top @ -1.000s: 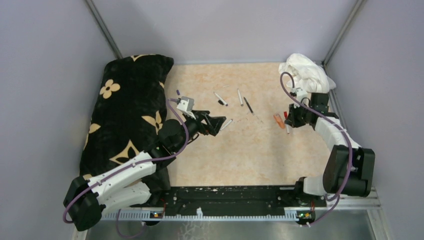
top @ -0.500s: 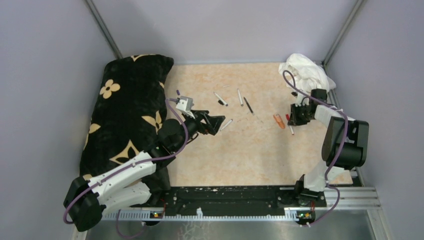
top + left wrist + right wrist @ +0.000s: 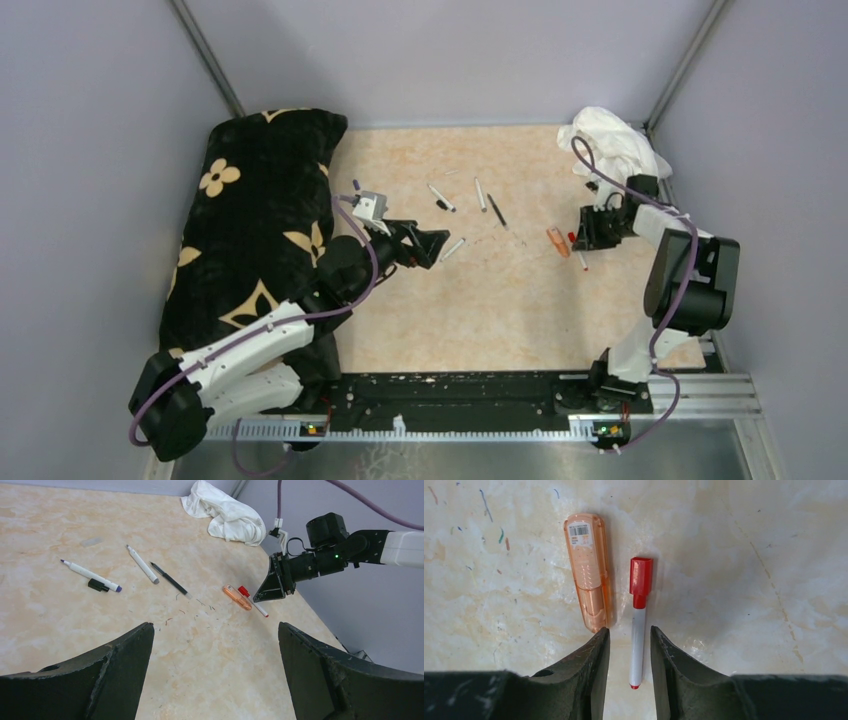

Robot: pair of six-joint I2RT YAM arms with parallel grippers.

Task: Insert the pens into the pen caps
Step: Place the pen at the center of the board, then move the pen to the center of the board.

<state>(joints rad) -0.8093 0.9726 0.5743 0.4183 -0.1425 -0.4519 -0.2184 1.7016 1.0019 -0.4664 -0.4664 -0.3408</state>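
Observation:
The robot's left gripper should next swing outward, tilt downward and go down onto the purple-tipped pen's body near the pen's tip, because that pen lies there without its cap.
A white pen with a red cap lies on the table beside the orange highlighter. My right gripper is open a little, low over the table, one finger on each side of the pen's barrel with a gap on both sides. It also shows in the top view. My left gripper is wide open and empty above the table's middle left, with a white pen just beside it. A purple-tipped pen, a black cap, a grey-tipped pen and a thin black pen lie farther back.
A black pillow with cream flowers covers the table's left side. A crumpled white cloth lies in the back right corner, behind the right gripper. Grey walls close in the table on three sides.
The right arm's elbow has swung to the back and slightly left while its gripper stayed over the red-capped pen. The left arm has not moved.

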